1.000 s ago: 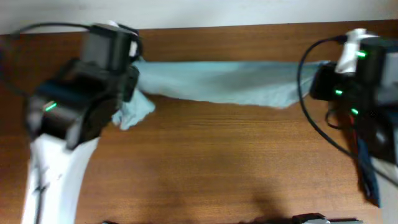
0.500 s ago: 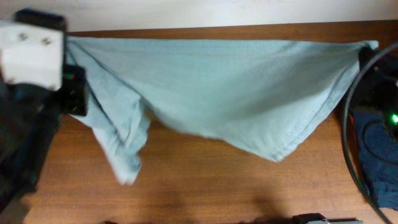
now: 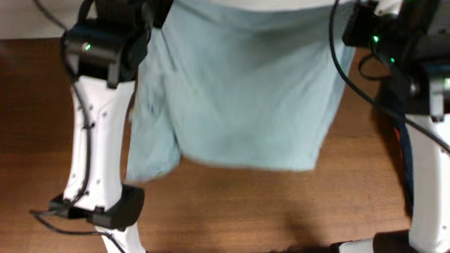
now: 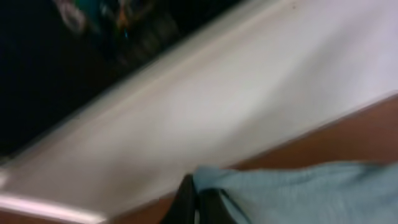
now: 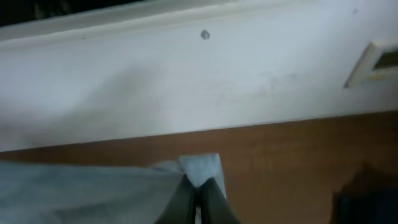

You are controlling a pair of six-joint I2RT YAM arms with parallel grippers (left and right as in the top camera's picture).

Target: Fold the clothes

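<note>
I need to lower the shirt's hem next with my left gripper, down toward the tabletop near the white wall ledge, and release it while still above the table, because the shirt still hangs high.
The clothes, a pale grey-blue T-shirt (image 3: 239,91), hang spread between my two arms high over the wooden table (image 3: 246,211), with the lower hem loose around mid-table and a sleeve drooping at the lower left. My left gripper (image 4: 198,205) is shut on one top corner of the shirt (image 4: 298,193). On the other side, my right gripper (image 5: 199,202) is shut on the other top corner (image 5: 202,167), which sticks up past the fingertips. In the overhead view the left gripper (image 3: 153,13) and the right gripper (image 3: 349,27) sit at the shirt's upper edge.
A white wall ledge (image 5: 186,81) runs along the table's far edge. A dark navy garment (image 3: 403,151) lies at the right side beside the right arm. The left arm's white link and base (image 3: 105,207) stand at the lower left. Cables (image 3: 365,91) trail near the right arm.
Both arms rose and carried the shirt up toward the camera. It went from a thin stretched band near the far edge to a wide hanging sheet. Both grips held.
</note>
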